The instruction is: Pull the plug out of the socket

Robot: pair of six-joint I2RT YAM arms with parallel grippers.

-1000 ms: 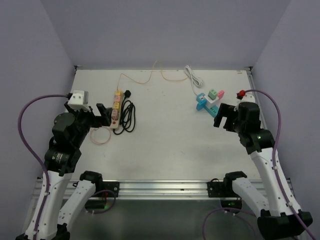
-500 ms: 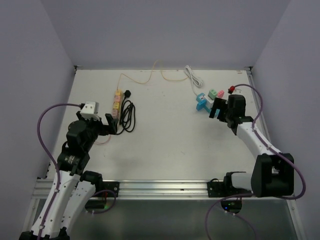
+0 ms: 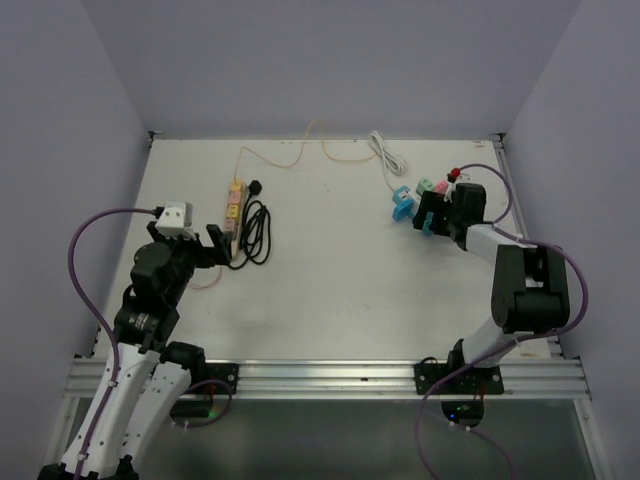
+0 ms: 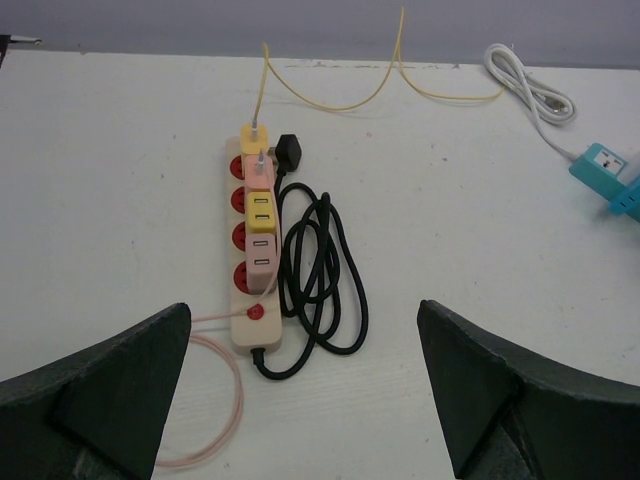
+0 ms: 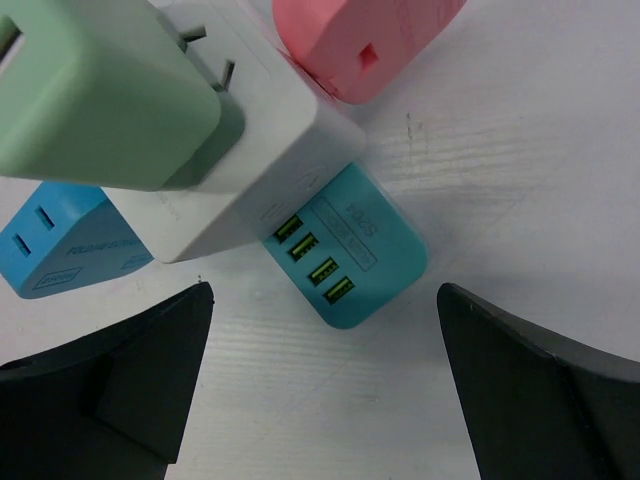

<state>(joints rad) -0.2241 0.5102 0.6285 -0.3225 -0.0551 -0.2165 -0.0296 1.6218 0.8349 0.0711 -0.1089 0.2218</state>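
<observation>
The robot's right gripper needs to come down next onto the loose end of the teal adapter (image 3: 428, 226) (image 5: 345, 250) and close across the adapter's sides, since that end sticks out clear of the white socket block.
A white socket block (image 5: 250, 160) lies at the back right of the table, with a green plug (image 5: 100, 90), a pink plug (image 5: 370, 40) and a teal USB adapter (image 5: 345, 250) in it. My right gripper (image 5: 325, 370) is open just above the table, right in front of the teal adapter, touching nothing. In the top view it (image 3: 430, 213) sits at the block (image 3: 412, 207). A beige power strip (image 4: 255, 250) with yellow and pink plugs lies ahead of my open, empty left gripper (image 4: 310, 400), which also shows in the top view (image 3: 213, 245).
A coiled black cable (image 4: 320, 270) with its black plug (image 4: 288, 152) lies right of the strip. A thin yellow wire (image 4: 330, 95) and a white cord (image 4: 530, 85) run along the back. A pink wire loop (image 4: 215, 400) lies by the left finger. A blue adapter (image 5: 60, 250) hangs on the block.
My right arm has reached forward and down, bringing its open gripper close to the socket block. My left arm moved down slightly, then stayed still.
</observation>
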